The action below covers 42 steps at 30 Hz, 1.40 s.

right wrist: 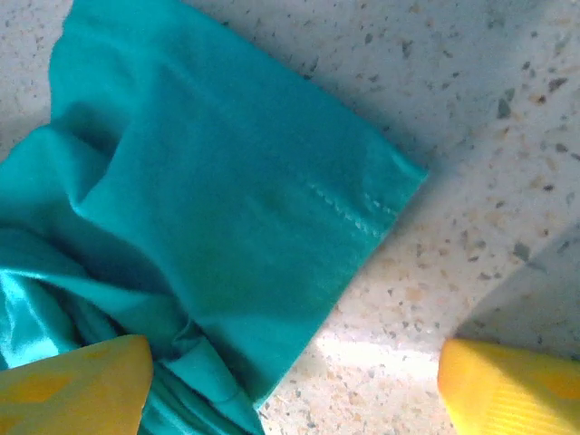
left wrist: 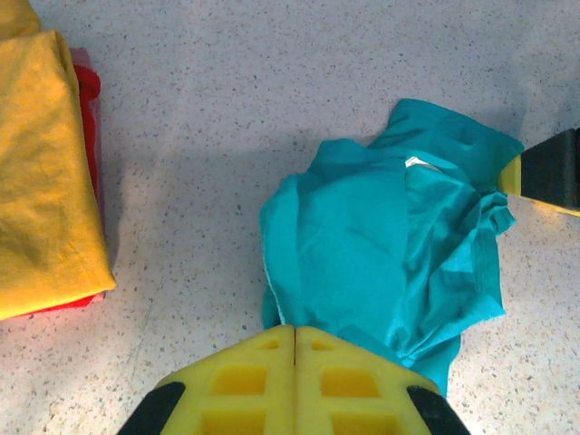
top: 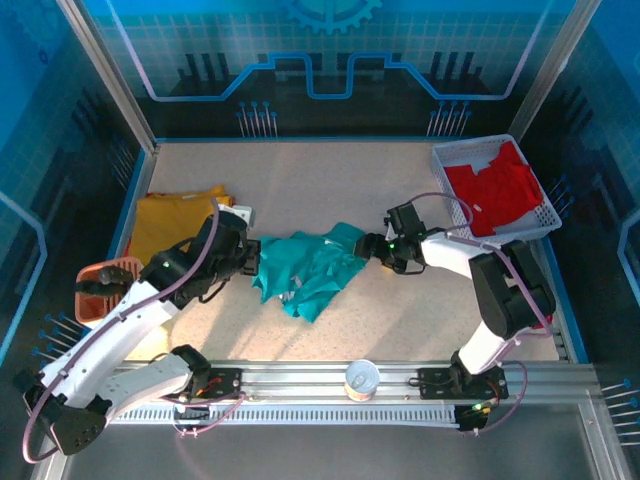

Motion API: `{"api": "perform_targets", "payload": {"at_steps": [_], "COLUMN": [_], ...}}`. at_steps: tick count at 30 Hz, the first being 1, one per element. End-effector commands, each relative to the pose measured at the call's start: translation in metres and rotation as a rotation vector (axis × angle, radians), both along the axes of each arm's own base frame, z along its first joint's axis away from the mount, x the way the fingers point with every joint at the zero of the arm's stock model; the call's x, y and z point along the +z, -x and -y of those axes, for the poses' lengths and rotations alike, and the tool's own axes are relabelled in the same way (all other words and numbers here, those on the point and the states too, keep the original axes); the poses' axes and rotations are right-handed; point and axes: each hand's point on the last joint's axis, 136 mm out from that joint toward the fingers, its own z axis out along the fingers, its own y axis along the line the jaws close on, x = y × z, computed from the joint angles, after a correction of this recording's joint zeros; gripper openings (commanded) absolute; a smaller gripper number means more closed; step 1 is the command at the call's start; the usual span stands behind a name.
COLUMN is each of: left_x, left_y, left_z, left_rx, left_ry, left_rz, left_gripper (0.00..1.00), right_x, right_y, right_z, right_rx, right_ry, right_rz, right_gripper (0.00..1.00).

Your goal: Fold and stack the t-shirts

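My left gripper will lower the puckered fold onto the table toward the mustard-yellow t-shirt (top: 175,225), pulling out the crumpled cloth, then let go of the fold.
The teal-green t-shirt (top: 310,270) lies crumpled mid-table. My left gripper (top: 250,258) is at its left edge; in the left wrist view its fingers (left wrist: 236,381) press together, and the shirt's (left wrist: 390,245) hem runs into their tips. My right gripper (top: 368,248) is open at the shirt's right end, with a flat hemmed corner (right wrist: 227,199) between its spread fingers (right wrist: 72,381). The mustard-yellow t-shirt (top: 175,225) lies folded at the left, and a red cloth edge (left wrist: 88,100) shows under it. A red t-shirt (top: 500,185) fills the basket.
The white mesh basket (top: 452,160) stands at the back right, by the right arm's elbow. An orange holder (top: 105,285) sits off the table's left edge. A small round tub (top: 362,378) rests on the front rail.
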Motion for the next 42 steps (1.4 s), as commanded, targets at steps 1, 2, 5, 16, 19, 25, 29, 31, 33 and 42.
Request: {"api": "perform_targets", "payload": {"at_steps": [1,2,5,16,19,25,29,31,33,42], "left_x": [-0.012,-0.013,-0.015,-0.012,-0.018,-0.023,-0.032,-0.036,-0.040,-0.082], "left_y": [0.008,0.008,0.008,-0.007,-0.016,-0.065,-0.100,-0.108,-0.111,-0.083], "left_z": [-0.004,-0.005,-0.008,-0.011,-0.013,-0.018,-0.019,-0.001,0.029,0.176], "left_rx": [0.009,0.011,0.018,0.022,0.044,0.110,0.150,0.120,0.055,-0.267], "left_ry": [0.009,0.006,0.000,-0.003,0.004,0.009,0.033,0.110,0.210,0.271], "left_rz": [-0.051,-0.054,-0.056,-0.033,-0.039,-0.032,-0.080,-0.115,-0.129,-0.231], "left_gripper": [0.00,0.00,0.00,0.00,0.00,0.02,0.61,0.68,0.71,0.75], "right_x": [-0.003,-0.005,-0.001,0.075,0.099,0.163,0.180,0.172,0.161,0.097], "right_y": [-0.027,-0.030,-0.038,-0.077,-0.075,-0.053,-0.022,-0.007,0.006,0.039], "right_z": [-0.025,-0.026,-0.023,0.030,0.049,0.076,0.087,0.092,0.097,0.106], "right_rx": [0.003,-0.002,-0.015,-0.091,-0.128,-0.172,-0.195,-0.207,-0.210,-0.245], "right_ry": [-0.052,-0.054,-0.059,-0.082,-0.062,-0.017,-0.003,0.012,0.026,0.042], "right_rz": [0.040,0.034,0.055,0.232,0.296,0.450,0.492,0.480,0.465,0.336], "right_gripper": [0.74,0.70,0.51,0.00,0.00,0.00,0.00,0.00,0.00,0.00]}}
